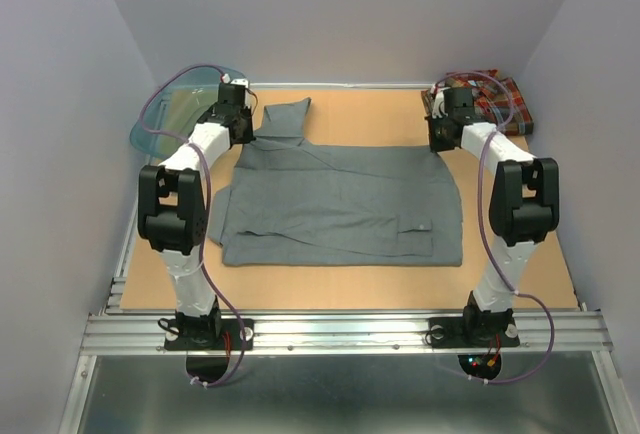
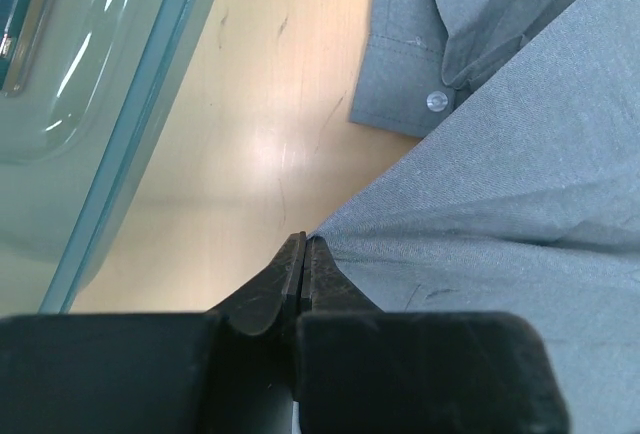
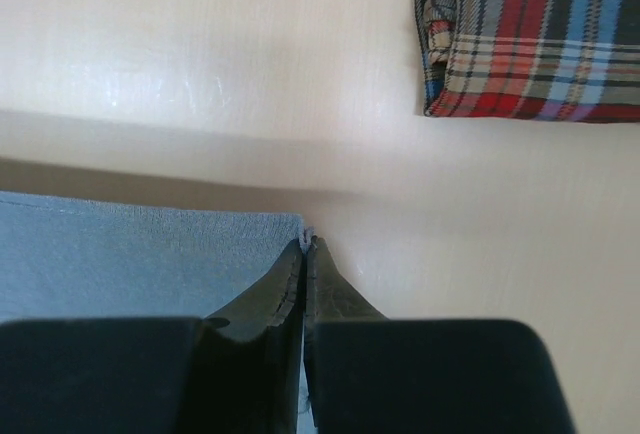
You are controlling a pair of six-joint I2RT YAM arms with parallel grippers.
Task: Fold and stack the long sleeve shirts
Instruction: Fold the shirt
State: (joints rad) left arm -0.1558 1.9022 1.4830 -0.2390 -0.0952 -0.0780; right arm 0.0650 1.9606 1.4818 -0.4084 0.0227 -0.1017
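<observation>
My right gripper moves back over the shirt next and releases its corner onto the cloth by the dark slit (image 1: 430,211), as this lies back from the gripper.
The grey shirt (image 1: 340,199) lies spread on the table, one sleeve reaching toward the far edge. My left gripper (image 1: 243,137) is shut on the shirt's far left edge; in the left wrist view the jaws (image 2: 304,246) pinch the grey cloth (image 2: 500,184), with a cuff and button beyond. My right gripper (image 1: 437,141) is shut on the shirt's far right corner; in the right wrist view the jaws (image 3: 306,244) hold the corner of the grey cloth (image 3: 140,244). The plaid shirt (image 1: 495,99) lies folded at the far right corner and also shows in the right wrist view (image 3: 530,34).
A teal plastic basin (image 1: 175,114) sits at the far left corner, its rim close to my left gripper (image 2: 130,134). Grey walls close in the table on three sides. A metal rail runs along the near edge.
</observation>
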